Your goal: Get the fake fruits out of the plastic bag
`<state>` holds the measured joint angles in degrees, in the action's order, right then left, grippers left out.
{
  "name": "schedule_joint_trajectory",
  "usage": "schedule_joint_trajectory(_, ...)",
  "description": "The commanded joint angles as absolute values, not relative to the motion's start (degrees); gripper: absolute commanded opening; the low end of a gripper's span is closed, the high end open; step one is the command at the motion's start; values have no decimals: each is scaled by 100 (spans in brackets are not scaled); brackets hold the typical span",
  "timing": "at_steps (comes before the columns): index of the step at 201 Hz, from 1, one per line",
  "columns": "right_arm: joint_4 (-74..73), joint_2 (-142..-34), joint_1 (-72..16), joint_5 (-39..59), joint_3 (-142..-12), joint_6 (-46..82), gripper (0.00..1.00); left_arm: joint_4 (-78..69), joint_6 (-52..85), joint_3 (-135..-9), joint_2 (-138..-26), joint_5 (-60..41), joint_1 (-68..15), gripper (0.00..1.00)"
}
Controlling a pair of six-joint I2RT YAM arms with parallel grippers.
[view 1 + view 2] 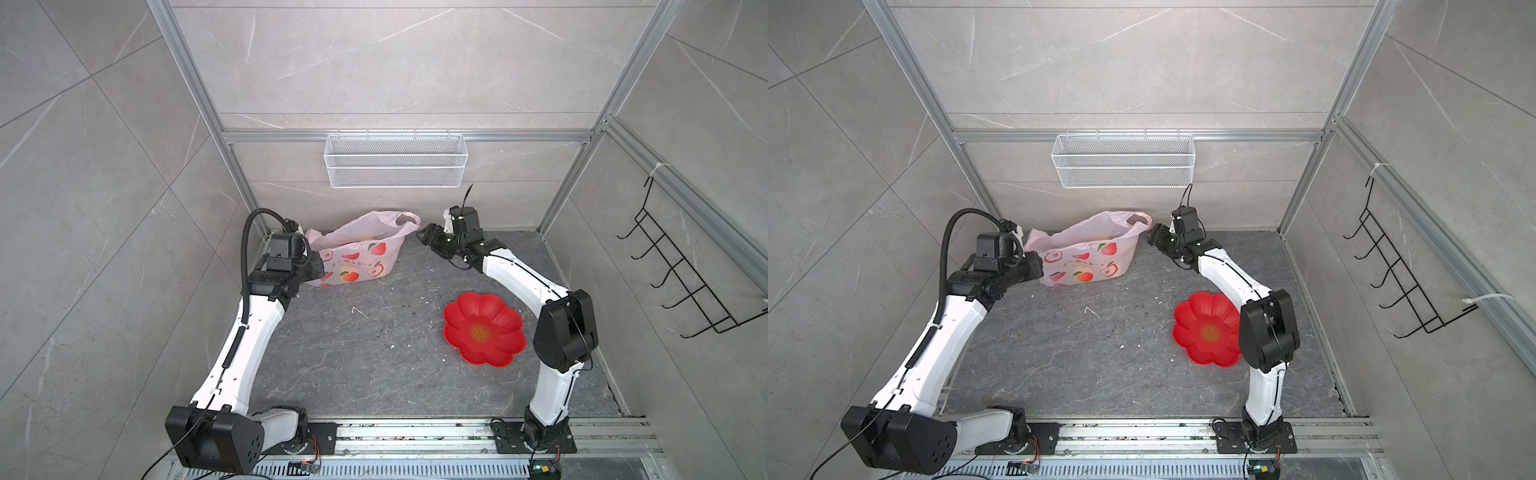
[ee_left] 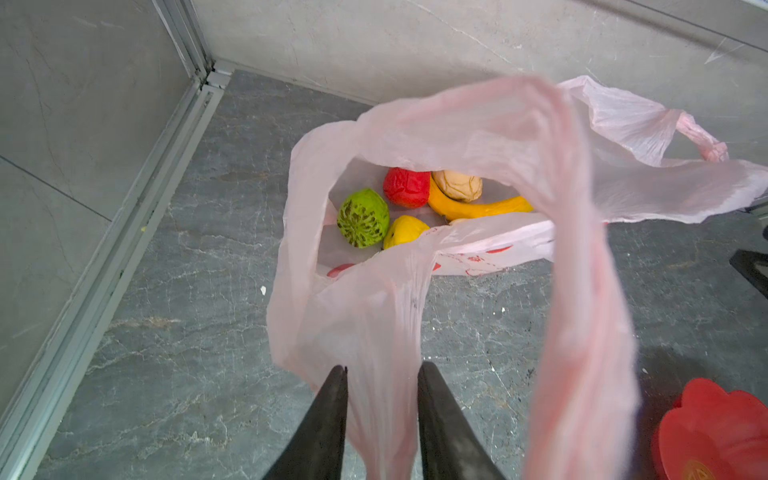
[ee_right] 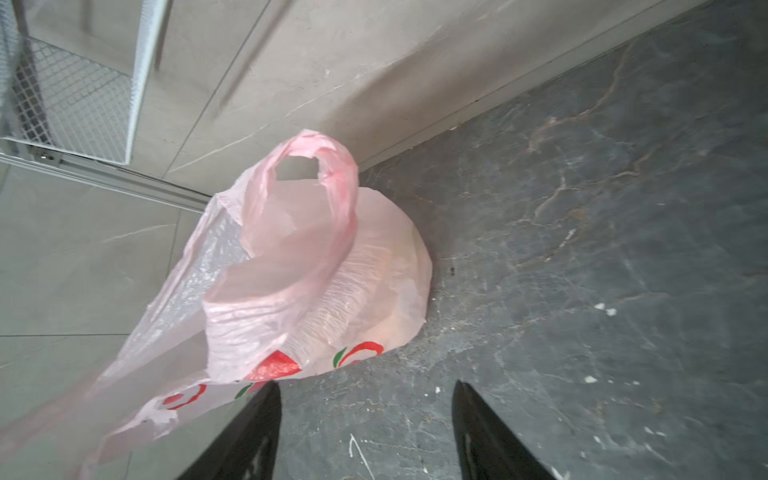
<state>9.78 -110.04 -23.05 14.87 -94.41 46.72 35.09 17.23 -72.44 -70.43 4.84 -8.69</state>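
Observation:
I will next slide my right gripper's open fingers sideways around the handle loop's near strand (image 1: 409, 229) and close, as the handle loop stands up beside it on my left gripper's side.
The plastic bag (image 1: 357, 253) (image 1: 1088, 257) stands at the back of the floor, pale pink with printed fruit. Through its mouth in the left wrist view I see the fake fruits: a green bumpy ball (image 2: 363, 218), a red bumpy ball (image 2: 406, 187), a beige lump (image 2: 457, 185), a yellow banana (image 2: 478, 208) and another yellow piece (image 2: 405, 230). My left gripper (image 2: 382, 368) (image 1: 322, 270) has narrowed round a handle strip of the bag (image 2: 386, 324), with a gap still showing beside the plastic. My right gripper (image 3: 368, 384) (image 1: 424, 237) is open and empty just right of the bag (image 3: 311, 257).
A red flower-shaped dish (image 1: 484, 328) (image 1: 1204, 328) lies on the floor at the right, beside the right arm. A white wire basket (image 1: 395, 160) hangs on the back wall above the bag. A black hook rack (image 1: 681, 270) hangs on the right wall.

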Motion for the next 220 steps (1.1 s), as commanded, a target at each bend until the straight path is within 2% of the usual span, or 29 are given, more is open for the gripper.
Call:
schedule_joint_trajectory(1,361,-11216,-2356,1735,-9571,5207,68,3380,1864,-7103,-6637,311,-861,31)
schedule_joint_trajectory(100,-670,-11762,-2583,1855,-9756,5766,70,3624,1951,-6585,-6039,176,-861,31)
schedule_joint_trajectory(156,-596,-11514,-2777,1717,-9711,5599,70,3577,2020,-6541,-6023,84,-862,30)
schedule_joint_trajectory(220,-659,-11941,-2784,1545,-10190,5664,70,3621,1971,-6456,-5802,-26,-861,29)
